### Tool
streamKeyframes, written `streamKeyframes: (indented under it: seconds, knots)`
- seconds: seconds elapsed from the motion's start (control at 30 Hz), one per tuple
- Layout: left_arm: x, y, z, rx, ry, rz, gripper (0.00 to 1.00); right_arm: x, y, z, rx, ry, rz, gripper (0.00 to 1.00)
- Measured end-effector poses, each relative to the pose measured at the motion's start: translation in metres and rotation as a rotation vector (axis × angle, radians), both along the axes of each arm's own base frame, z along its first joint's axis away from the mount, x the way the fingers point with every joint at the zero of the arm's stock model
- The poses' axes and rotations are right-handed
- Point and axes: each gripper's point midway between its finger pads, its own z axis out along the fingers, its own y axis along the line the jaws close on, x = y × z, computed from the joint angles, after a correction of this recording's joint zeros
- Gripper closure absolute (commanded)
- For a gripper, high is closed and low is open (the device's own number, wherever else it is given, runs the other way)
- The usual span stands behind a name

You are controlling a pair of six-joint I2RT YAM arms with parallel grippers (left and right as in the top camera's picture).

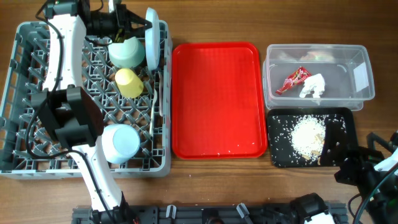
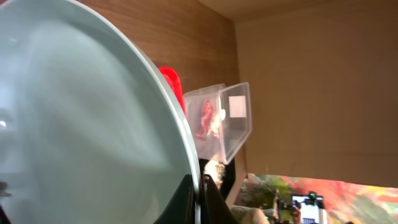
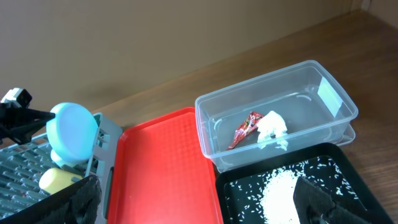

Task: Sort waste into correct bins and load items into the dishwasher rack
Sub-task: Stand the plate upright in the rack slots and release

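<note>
The light blue plate stands on edge, so my left gripper should next go down slightly, set it into the rack (image 1: 18, 93) beside the pale green bowl, and let go.
My left gripper (image 2: 199, 194) is shut on the rim of the light blue plate (image 1: 151, 45), which stands on edge at the far right of the grey dishwasher rack (image 1: 18, 93). The plate fills the left half of the left wrist view (image 2: 74, 124). The pale green bowl (image 1: 127, 51) and yellow cup (image 1: 129, 83) sit in the rack beside it. White cutlery (image 1: 155, 106) lies along the rack's right side. The clear tub (image 1: 360, 74) holds the red wrapper (image 1: 292, 79) and white tissue (image 1: 313, 86). The black tray (image 1: 342, 121) holds rice scraps (image 1: 308, 137). My right gripper (image 3: 199, 205) is open and empty above the black tray's near side.
The large red serving tray (image 1: 216, 99) lies between the rack and the bins. A pale round dish (image 1: 120, 143) sits at the rack's front. My left arm crosses over the rack's left half. The right arm is at the table's front right corner.
</note>
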Motion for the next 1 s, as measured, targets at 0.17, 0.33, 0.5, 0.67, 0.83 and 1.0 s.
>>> streamKeyframes:
  seconds: [0.17,0.33,0.5,0.67,0.83,1.0]
  knots:
    - [0.004,0.005,-0.007,0.053,-0.005,0.017,0.89,0.0,0.0,0.0,0.0,0.0,0.0,0.0]
    - [0.008,0.011,-0.017,0.12,-0.011,0.037,0.58,0.0,0.0,0.0,0.0,-0.001,0.0,0.0]
    - [0.017,0.015,-0.017,0.152,-0.063,0.048,0.1,0.0,0.0,0.0,0.0,-0.001,0.0,0.0]
    - [0.028,0.016,-0.012,0.144,-0.088,0.078,0.0,0.0,0.0,0.0,0.0,-0.001,0.0,0.0]
    - [0.02,0.02,0.025,0.16,-0.098,0.136,0.0,0.0,0.0,0.0,0.0,-0.001,0.0,0.0]
    - [-0.033,0.046,0.097,0.385,-0.07,0.364,0.0,0.0,0.0,0.0,0.0,-0.001,0.0,0.0]
